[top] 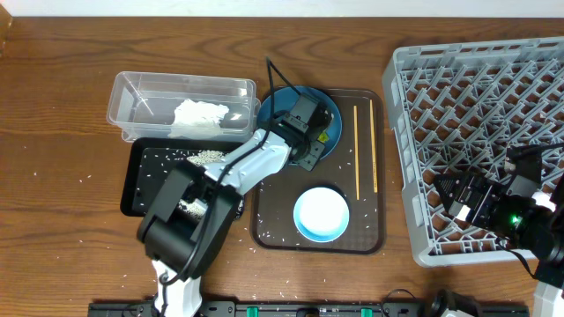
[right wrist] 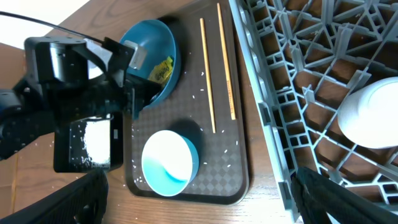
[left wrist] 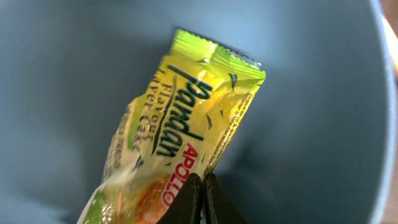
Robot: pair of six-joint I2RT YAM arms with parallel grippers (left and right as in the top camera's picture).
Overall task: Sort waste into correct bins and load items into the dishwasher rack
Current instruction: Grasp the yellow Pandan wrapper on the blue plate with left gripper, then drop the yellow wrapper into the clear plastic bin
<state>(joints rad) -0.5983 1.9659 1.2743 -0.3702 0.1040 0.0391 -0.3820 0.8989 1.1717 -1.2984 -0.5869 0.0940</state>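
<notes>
Next, my left gripper lifts from the blue plate and takes the wrapper over the tub's plate-side end, as the clear tub (top: 128,92) already holds white tissue (top: 201,114) waste.
The yellow-green snack wrapper (left wrist: 180,124) lies in the round blue plate (top: 330,106) on the brown serving tray. My left gripper (left wrist: 203,199) is shut, pinching the wrapper's lower edge; it also shows in the overhead view (top: 315,141). The wrapper also shows in the right wrist view (right wrist: 163,68). Two wooden chopsticks (top: 365,150) lie right of the plate. The white bowl (top: 321,214) sits at the tray's front. White tissue (top: 201,114) is in the clear tub (top: 128,92). Rice grains lie in the black tray (top: 141,180). My right gripper (right wrist: 199,199) is open and empty over the grey rack's (top: 476,88) left edge.
The brown serving tray (top: 370,233) sits mid-table between the black tray and the rack. A pale round cup-like item (right wrist: 373,118) rests in the rack. Loose rice grains are scattered on the wooden table and serving tray.
</notes>
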